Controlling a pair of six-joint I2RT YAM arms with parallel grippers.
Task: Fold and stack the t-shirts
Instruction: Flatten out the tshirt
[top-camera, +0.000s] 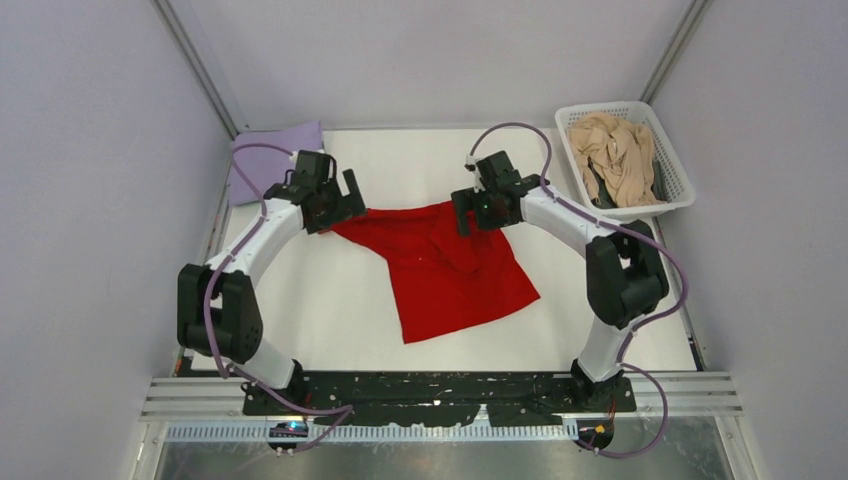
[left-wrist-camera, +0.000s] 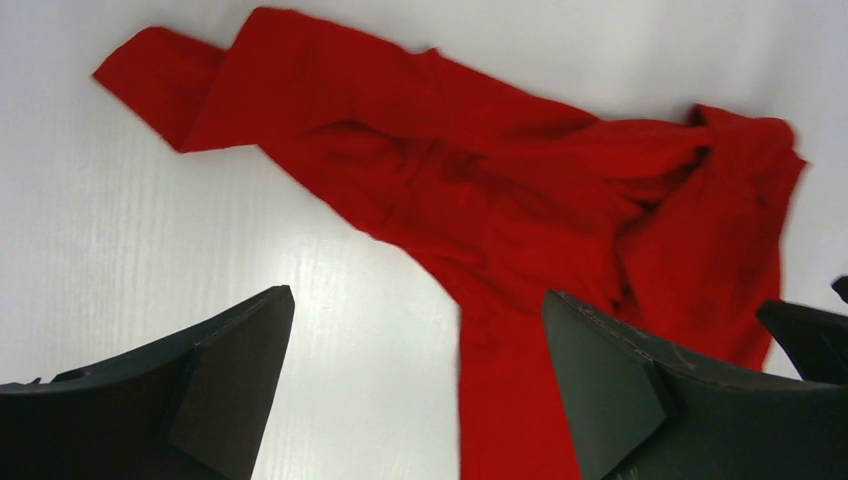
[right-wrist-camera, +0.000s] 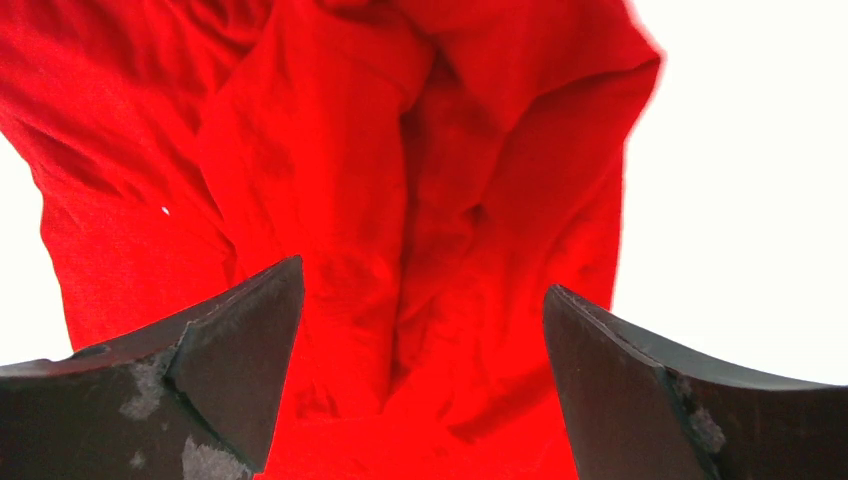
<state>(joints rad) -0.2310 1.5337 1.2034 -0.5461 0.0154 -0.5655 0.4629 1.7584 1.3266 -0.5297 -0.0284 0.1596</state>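
Note:
The left gripper moves to the right in the top view, back and down onto the flap's tip next, as the flap lies doubled over the red t-shirt (top-camera: 450, 275).
A bright red t-shirt (top-camera: 450, 275) lies crumpled and spread on the white table, its top edge bunched between the two arms. My left gripper (top-camera: 340, 203) hovers open over the shirt's left sleeve end. In the left wrist view the left gripper (left-wrist-camera: 416, 293) stands wide, with bare table and the edge of the red t-shirt (left-wrist-camera: 520, 200) below it. My right gripper (top-camera: 478, 213) is open above the shirt's upper right corner. Under the right gripper (right-wrist-camera: 424, 275) lie rumpled folds of the red t-shirt (right-wrist-camera: 350, 180). A folded lavender t-shirt (top-camera: 275, 160) lies at the back left.
A white lattice basket (top-camera: 612, 107) stands at the back right, holding a crumpled beige t-shirt (top-camera: 612, 150) with a dark green cloth (top-camera: 590, 187) under it. Grey walls close in the table on three sides.

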